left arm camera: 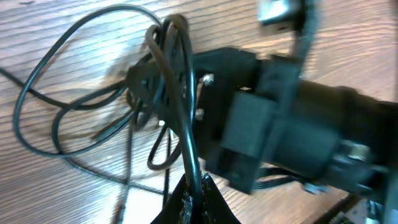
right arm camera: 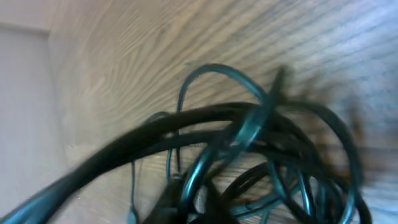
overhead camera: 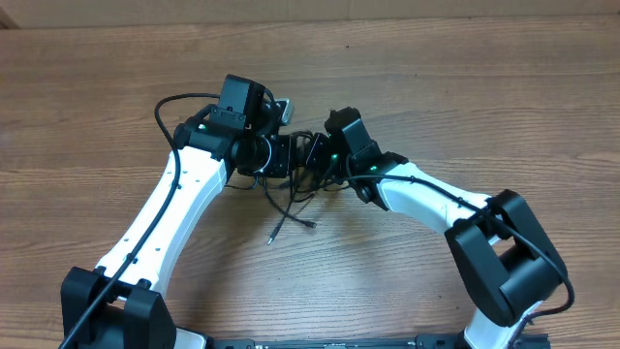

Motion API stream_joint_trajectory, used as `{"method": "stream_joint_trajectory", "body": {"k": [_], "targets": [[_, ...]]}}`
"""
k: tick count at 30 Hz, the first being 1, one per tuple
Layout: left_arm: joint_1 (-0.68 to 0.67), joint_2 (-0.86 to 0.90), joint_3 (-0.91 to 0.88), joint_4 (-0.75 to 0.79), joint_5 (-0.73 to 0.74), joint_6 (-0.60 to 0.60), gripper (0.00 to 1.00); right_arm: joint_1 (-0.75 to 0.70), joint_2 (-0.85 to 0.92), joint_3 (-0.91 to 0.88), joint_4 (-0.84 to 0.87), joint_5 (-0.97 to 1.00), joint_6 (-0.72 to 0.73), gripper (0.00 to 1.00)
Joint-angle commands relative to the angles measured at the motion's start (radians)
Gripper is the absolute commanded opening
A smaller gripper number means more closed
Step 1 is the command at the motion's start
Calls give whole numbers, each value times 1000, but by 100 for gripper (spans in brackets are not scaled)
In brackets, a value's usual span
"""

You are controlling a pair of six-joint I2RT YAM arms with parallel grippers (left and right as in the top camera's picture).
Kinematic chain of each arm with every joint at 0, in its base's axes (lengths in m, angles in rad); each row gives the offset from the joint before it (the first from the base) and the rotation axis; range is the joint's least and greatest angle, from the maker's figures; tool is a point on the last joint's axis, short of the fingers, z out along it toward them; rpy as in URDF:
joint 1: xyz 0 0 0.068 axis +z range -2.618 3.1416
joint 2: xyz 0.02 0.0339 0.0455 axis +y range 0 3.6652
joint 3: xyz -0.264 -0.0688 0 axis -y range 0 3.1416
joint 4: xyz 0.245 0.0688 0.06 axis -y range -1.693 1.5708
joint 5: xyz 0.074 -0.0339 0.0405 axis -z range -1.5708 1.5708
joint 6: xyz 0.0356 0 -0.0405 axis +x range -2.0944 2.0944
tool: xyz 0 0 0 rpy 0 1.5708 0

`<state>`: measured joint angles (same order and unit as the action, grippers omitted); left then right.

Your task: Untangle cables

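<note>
The left gripper's piece of cable goes left in the overhead view next, away from the tangle and over the bare wood, for release clear of the loops.
The cables (overhead camera: pixel 294 197) lie as a thin black tangle at mid-table, between the two wrists. Two loose ends with small plugs (overhead camera: pixel 272 237) trail toward the front. My left gripper (overhead camera: pixel 289 155) reaches in from the left. In the left wrist view it (left arm camera: pixel 198 200) is shut on one strand of the cables (left arm camera: pixel 183 118), which rises in a loop over the dark body of the right gripper (left arm camera: pixel 249 134). My right gripper (overhead camera: pixel 315 153) meets it from the right. In the blurred right wrist view it (right arm camera: pixel 205 204) is shut on a strand of the cables (right arm camera: pixel 249 127).
Bare wooden table (overhead camera: pixel 465 87) extends all round the tangle. Both arms' white links angle in from the front edge, the left one (overhead camera: pixel 165 218) and the right one (overhead camera: pixel 426 199). Loose cable loops (left arm camera: pixel 43 118) rest on the wood left of the left fingers.
</note>
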<state>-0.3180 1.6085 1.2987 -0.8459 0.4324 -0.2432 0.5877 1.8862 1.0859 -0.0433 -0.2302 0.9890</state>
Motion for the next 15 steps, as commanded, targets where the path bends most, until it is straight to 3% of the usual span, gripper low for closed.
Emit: {"method": "stream_joint_trajectory", "body": {"k": [1,4,8,15], "targets": [[12,-14,18,1,63,42,4,-24,22,-4,-47,43,1,4],[50,-17,26,0,57,71,4,-68,12,-4,-138,38,-29,4],[195,-21,67,0,46,80,4,-166,-36,-4,-330,48,-192,4],[424,-21,155,-3,89,79,4,-338,-92,-4,-491,84,-346,4]]}}
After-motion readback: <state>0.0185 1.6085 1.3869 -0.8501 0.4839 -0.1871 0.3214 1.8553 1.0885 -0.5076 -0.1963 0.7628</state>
